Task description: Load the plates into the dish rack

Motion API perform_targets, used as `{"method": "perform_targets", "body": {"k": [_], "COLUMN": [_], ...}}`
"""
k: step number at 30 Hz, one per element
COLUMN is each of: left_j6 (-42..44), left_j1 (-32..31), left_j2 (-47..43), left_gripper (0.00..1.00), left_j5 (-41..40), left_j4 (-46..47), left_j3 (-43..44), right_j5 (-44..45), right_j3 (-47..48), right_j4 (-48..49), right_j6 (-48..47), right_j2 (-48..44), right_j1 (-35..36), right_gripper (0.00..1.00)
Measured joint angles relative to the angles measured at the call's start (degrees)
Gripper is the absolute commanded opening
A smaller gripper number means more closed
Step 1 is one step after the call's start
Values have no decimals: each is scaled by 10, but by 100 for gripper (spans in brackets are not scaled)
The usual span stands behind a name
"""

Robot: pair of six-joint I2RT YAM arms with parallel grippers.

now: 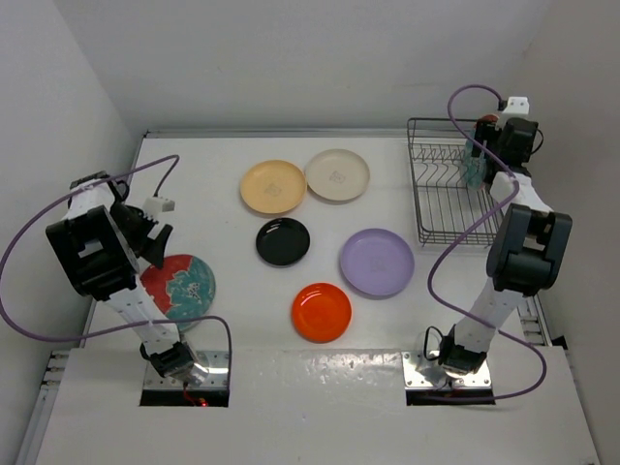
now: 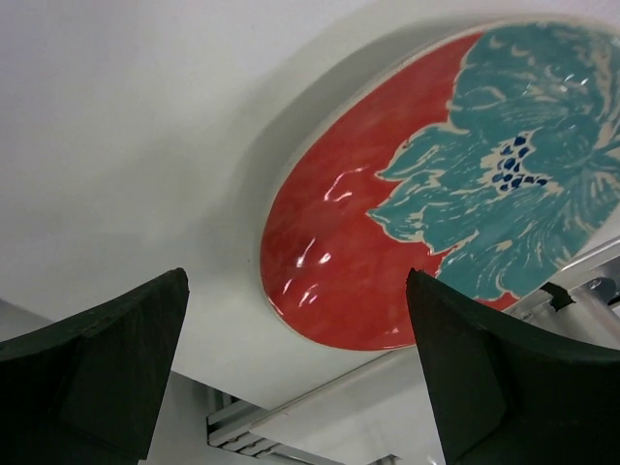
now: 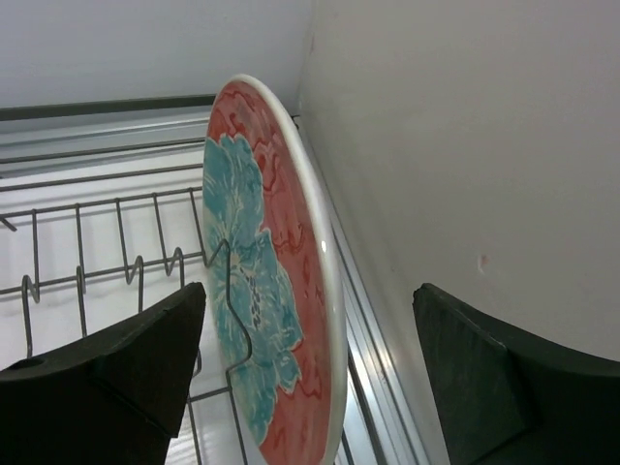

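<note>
The left gripper moves down and eases back onto the plate's red rim [image 1: 143, 280] [image 2: 270, 294] next, since that lies below and back of it, beyond the open fingertips.
One red plate with a teal flower [image 3: 262, 310] stands on edge at the far right end of the wire dish rack [image 3: 87, 271], leaning on a prong. My right gripper [image 3: 308, 288] is open around it, both fingers clear of its faces. Seen from above, that gripper [image 1: 480, 160] hangs over the dish rack [image 1: 441, 194]. A second red and teal plate [image 1: 179, 286] lies flat at the left. My left gripper [image 1: 155, 237] hovers open at its edge, and the plate [image 2: 436, 194] lies just beyond the open gripper [image 2: 295, 281].
Lying flat mid-table are a yellow-orange plate [image 1: 273, 186], a cream one [image 1: 337, 174], a black one [image 1: 283, 241], a lilac one [image 1: 377, 262] and an orange-red one [image 1: 322, 312]. The right wall [image 3: 465, 145] stands close beside the rack. Purple cables loop off both arms.
</note>
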Motion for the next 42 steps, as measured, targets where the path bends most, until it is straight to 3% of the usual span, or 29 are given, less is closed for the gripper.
{"method": "perform_targets", "body": {"k": [9,11,15,16,18,26,31,36,42], "left_j6": [49,52,61,67,57,49,56,76,95], "left_j1": [66,77,97,103,111,109,51,-59,-131], "left_j2": [50,64,89,103,129,155,64,-71,-139], "left_gripper": [99,94,45,20,0,0,0,0,0], "left_j5": [-6,-21,-23,-19,1,57,82,136,169], "left_j4": [-9,-22,-48,-54,-77,-137,-126,-79,-31], "left_j3": [-56,-70,-70,-66,-58,-21,10,58,77], "right_j5": [-14,-20,-46,-50,-63,-136,-279,-389,-423], "right_j3": [1,-3,-37,-50,-72,-143,-144,-144,-130], "right_j4": [-27,-27,-17,-14,-11,-16,-76,-99,-79], "right_j6": [-8,-9,-10,-10,-10,-7,14,70,143], "right_j2": [-54,-81,-156,-177,-215,-336,-363,-320,-186], "right_j1": [9,16,40,46,60,120,172,299,434], "right_gripper": [98,100,100,100,100,100,95,92,91]}}
